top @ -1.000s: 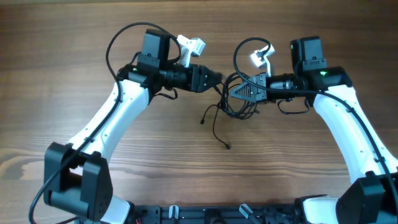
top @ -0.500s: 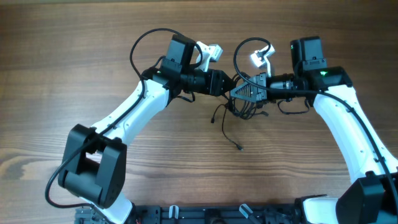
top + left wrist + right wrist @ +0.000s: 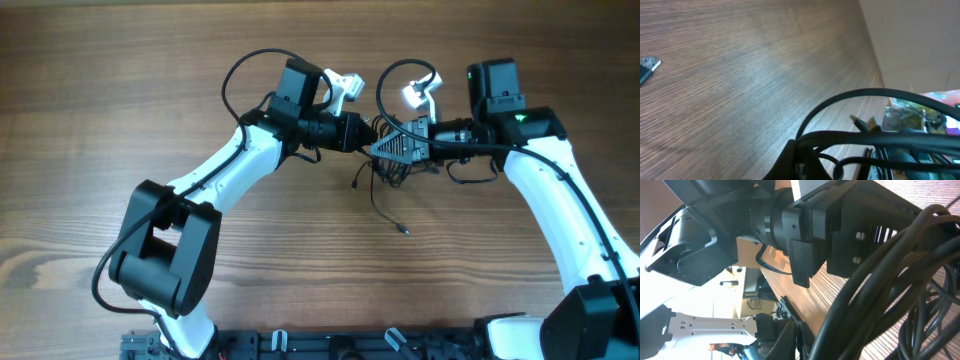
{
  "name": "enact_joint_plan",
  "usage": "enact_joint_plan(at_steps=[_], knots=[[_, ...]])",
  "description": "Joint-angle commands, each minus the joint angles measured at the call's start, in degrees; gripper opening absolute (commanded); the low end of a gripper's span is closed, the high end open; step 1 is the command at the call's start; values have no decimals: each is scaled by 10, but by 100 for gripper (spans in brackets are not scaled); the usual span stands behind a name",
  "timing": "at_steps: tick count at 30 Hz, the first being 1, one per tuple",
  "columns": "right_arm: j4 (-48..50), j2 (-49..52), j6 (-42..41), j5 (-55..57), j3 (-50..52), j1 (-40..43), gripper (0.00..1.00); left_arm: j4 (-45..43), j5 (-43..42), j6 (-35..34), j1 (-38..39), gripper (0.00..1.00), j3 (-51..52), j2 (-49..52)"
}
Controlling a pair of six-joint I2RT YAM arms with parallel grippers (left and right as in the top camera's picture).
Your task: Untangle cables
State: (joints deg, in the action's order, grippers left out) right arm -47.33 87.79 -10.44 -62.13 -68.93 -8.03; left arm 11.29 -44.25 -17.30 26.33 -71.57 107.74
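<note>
The cables will be released next, as my left gripper shifts to the left in the overhead view and down toward the wood.
A tangle of thin black cables (image 3: pixel 392 172) hangs between my two grippers above the wooden table. One loose tail runs down to a small plug end (image 3: pixel 403 231), and a shorter tail ends at the left (image 3: pixel 357 186). My left gripper (image 3: pixel 368 133) is shut on the cables and almost touches my right gripper (image 3: pixel 381 150), which is shut beside the bundle without holding it. In the left wrist view the cables (image 3: pixel 875 137) cross the jaws (image 3: pixel 802 157). In the right wrist view the thick bundle (image 3: pixel 900 270) fills the right side beside the jaws (image 3: pixel 792 335), with the left gripper's body (image 3: pixel 810 230) close behind.
The wooden table (image 3: pixel 150 90) spreads all around the arms. A silver-tipped plug (image 3: pixel 649 66) lies on the wood at the far left of the left wrist view. The robot base rail (image 3: pixel 330 345) runs along the front edge.
My left arm has swung right until its gripper meets the right gripper. The loose cable tails have shifted right with it. The right arm has stayed put.
</note>
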Motion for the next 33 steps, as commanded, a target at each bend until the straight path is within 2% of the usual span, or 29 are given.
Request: enact_joint_plan(at_steps=[1,4,8,10,15,17,19,21,23,30,33], knots=[[-5,-10,-5,-13,-11,-1,4,15,63,-2,-26,4,2,5],[-37,-10,-91,154,-11,-1,4,53,65,-27,-64,4,2,-13],[-83,-10,-222,420,-9,-2,5,121,95,-23,-106,4,2,-54],[-94,-10,-227,480,-6,-2,14,173,113,10,-127,4,2,-80],[-83,-9,-192,476,7,-2,50,268,124,71,-155,4,2,-125],[-70,-9,-140,424,7,-4,58,295,124,81,-156,4,2,-136],[-46,-9,-56,294,7,-13,63,323,117,81,-154,4,2,-140],[-34,-9,-42,251,7,-26,64,334,111,81,-152,4,2,-139],[-19,-9,-66,248,7,-48,64,336,101,81,-149,4,2,-139],[55,25,-287,331,8,-139,57,340,134,73,-149,4,2,-139],[109,71,-373,347,8,-174,55,360,216,-9,-153,4,3,-138]])
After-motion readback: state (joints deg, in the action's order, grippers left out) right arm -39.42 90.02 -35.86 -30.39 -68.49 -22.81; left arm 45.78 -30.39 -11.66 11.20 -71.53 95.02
